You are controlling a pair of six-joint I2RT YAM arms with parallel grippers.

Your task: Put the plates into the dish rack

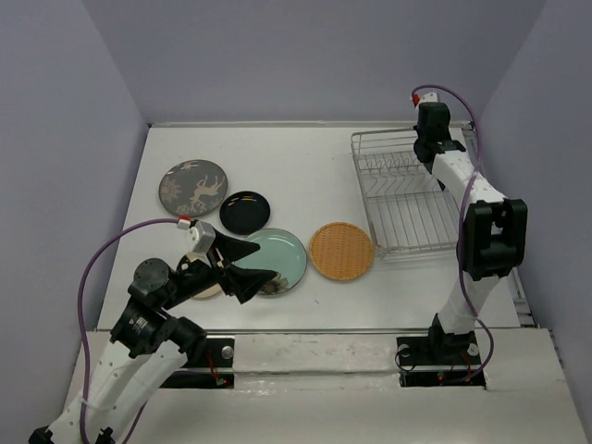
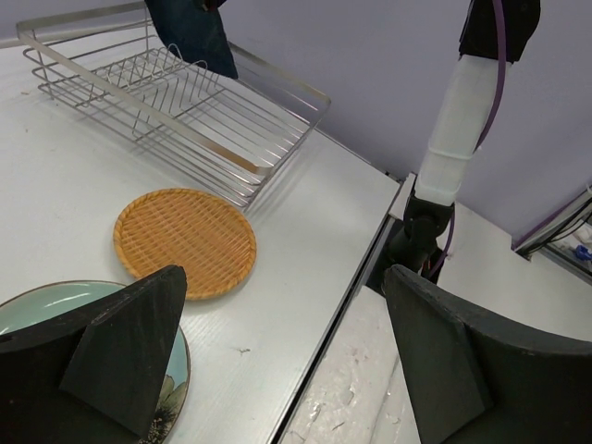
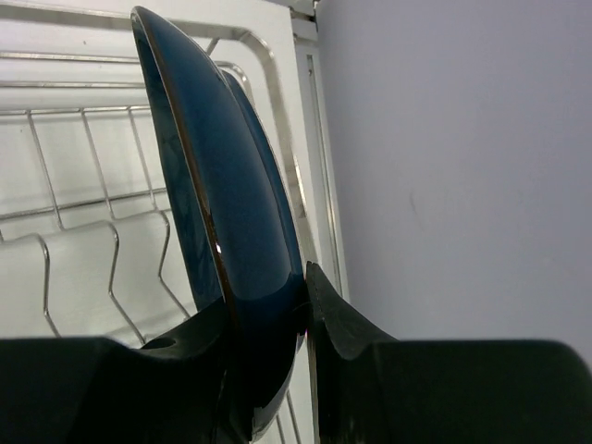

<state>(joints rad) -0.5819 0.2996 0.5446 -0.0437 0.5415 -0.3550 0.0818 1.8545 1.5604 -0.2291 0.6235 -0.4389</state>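
The dark blue plate [image 3: 217, 185] is above the tines, so next I will shift my right gripper toward the side and down, and release the plate in the end tines.
The silver wire dish rack [image 1: 407, 199] stands at the back right. My right gripper [image 1: 430, 141] is over its far end, shut on the dark blue plate [image 3: 217, 185], which it holds on edge above the tines [image 3: 83, 222]. On the table lie the grey-brown patterned plate [image 1: 192, 187], the glossy black plate [image 1: 244, 212], the pale teal plate [image 1: 285, 254] and the orange woven plate [image 1: 341, 251]. The cream plate [image 1: 205, 289] is mostly hidden under my left gripper [image 1: 236, 266], which is open and empty over the teal plate's near-left edge. The left wrist view shows the orange plate [image 2: 185, 242], the teal plate [image 2: 51, 310] and the rack [image 2: 185, 116].
The table's front edge [image 2: 351, 277] runs just below my left gripper [image 2: 287, 347], with the right arm's base [image 1: 439, 351] beyond it. Purple walls enclose the table at the back and sides.
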